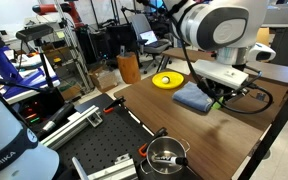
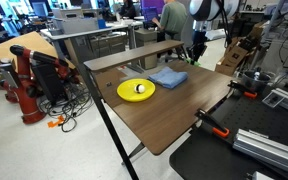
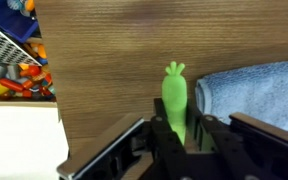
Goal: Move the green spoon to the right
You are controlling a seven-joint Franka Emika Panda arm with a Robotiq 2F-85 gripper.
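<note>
The bare wood is below my gripper and to its left in the wrist view, so my gripper will next lower away from the blue cloth [image 1: 194,97] and release the green carrot-shaped object there.
The green spoon [image 3: 176,100] is a slim lime-green plastic piece, held between my gripper's [image 3: 181,135] black fingers in the wrist view, its tip pointing away over the wooden table [image 3: 104,80]. The gripper is shut on it. In an exterior view my gripper [image 1: 220,95] hangs just beside the blue folded cloth [image 1: 194,97], close above the table. In an exterior view the gripper [image 2: 196,52] is at the far end of the table beyond the cloth [image 2: 168,76]; the green spoon shows as a bit of green at the gripper's fingers in both.
A round yellow bowl [image 1: 167,80] lies next to the cloth; it holds a small white ball [image 2: 139,88]. A metal pot [image 1: 165,154] stands on the black perforated board. The cloth's edge [image 3: 254,95] lies right of the green spoon. Clutter sits past the table edge [image 3: 9,65].
</note>
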